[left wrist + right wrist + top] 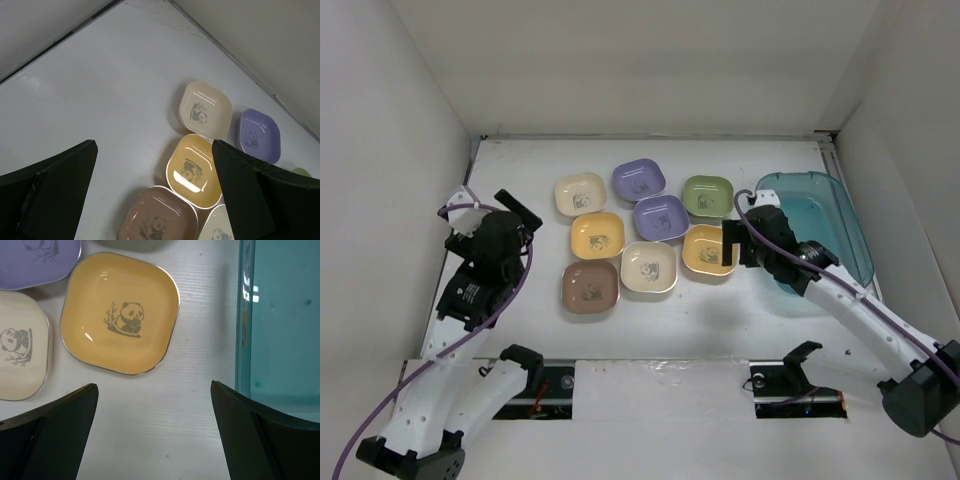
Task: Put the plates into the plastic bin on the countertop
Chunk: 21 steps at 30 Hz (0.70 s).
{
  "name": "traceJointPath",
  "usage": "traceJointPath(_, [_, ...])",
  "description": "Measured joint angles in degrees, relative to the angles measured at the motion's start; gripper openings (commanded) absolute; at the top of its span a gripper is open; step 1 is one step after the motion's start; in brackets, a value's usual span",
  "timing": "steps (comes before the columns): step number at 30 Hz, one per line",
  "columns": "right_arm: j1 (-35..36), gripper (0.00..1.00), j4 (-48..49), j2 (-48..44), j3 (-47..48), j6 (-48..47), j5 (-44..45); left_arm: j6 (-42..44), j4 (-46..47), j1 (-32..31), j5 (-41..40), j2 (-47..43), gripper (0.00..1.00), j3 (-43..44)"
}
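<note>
My right gripper moves down onto the yellow-orange plate's rim facing the bin next, because bare countertop between that rim and the bin leaves finger room.
Eight small plates lie in a cluster on the white countertop (520,160): cream (580,192), purple (638,180), green (707,196), yellow (597,235), purple (661,217), yellow-orange (708,250), cream (649,267) and brown (590,286). The teal plastic bin (830,215) stands at the right and holds no plate. My left gripper (525,222) is open and empty, left of the cluster. My right gripper (732,246) is open and empty, above the gap between the yellow-orange plate (121,314) and the bin (280,325).
White walls enclose the countertop on the left, back and right. In the left wrist view the cream (205,110), yellow (194,171) and brown (159,216) plates lie ahead of my left gripper (154,150). The arm bases sit at the near edge.
</note>
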Motion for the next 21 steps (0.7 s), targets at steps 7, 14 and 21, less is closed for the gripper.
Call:
traceJointPath(7, [0.1,1.00,4.4,2.1,-1.8,1.5,0.0,0.4,0.0,0.0,0.9,1.2,1.00,0.0])
traceJointPath(14, [-0.1,0.99,10.7,15.5,-4.4,3.3,-0.2,0.8,0.0,0.0,1.3,1.2,1.00,0.0])
traceJointPath(21, [-2.7,0.91,14.6,18.4,-7.9,5.7,-1.0,1.3,0.0,0.0,2.5,1.2,1.00,0.0])
